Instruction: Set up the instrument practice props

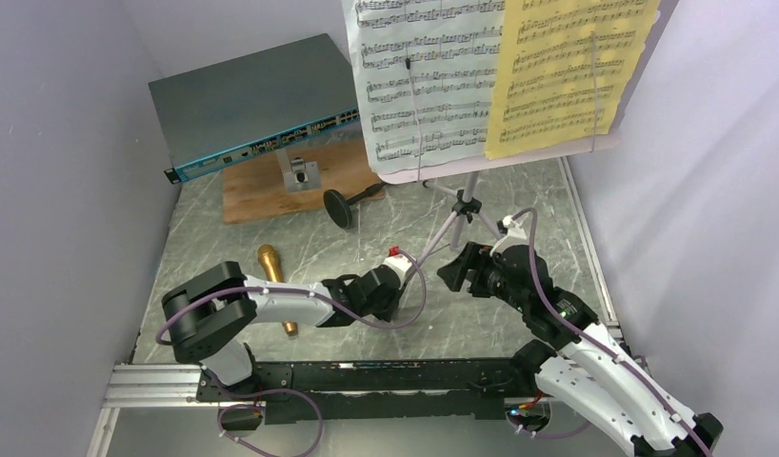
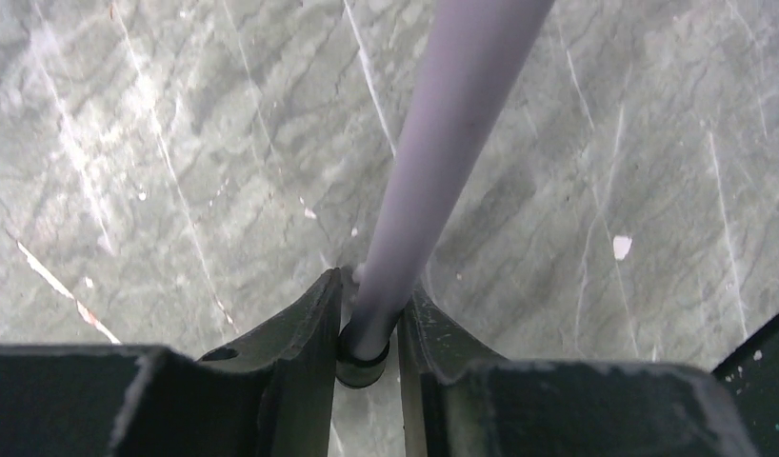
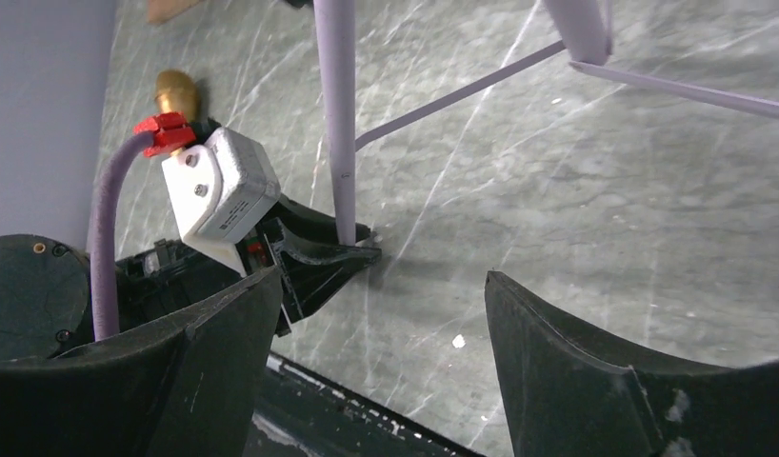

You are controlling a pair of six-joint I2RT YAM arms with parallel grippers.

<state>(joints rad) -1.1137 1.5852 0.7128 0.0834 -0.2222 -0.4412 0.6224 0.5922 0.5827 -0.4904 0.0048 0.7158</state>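
The left gripper pushes outward to the bare tabletop next and frees the foot there, since the leg ends near the rail.
The pale lilac music stand [image 1: 467, 200] stands on its tripod at the back right. A white music sheet [image 1: 419, 76] and a yellow music sheet [image 1: 571, 71] rest on its desk. My left gripper [image 2: 371, 286] is shut on the foot of one tripod leg [image 2: 433, 171], low over the table. The right wrist view shows that leg [image 3: 335, 114] too. My right gripper [image 3: 381, 281] stands open and holds nothing, just right of the leg. The gold microphone [image 1: 271, 267] lies flat at the left. The black mic stand [image 1: 340, 207] lies tipped over by the board.
A flat grey network switch [image 1: 252, 105] with a blue front sits at the back left. Under it lies a wooden board [image 1: 262, 195] bearing a metal block [image 1: 298, 174]. Walls close in on both sides. A metal rail [image 1: 157, 381] runs along the near edge.
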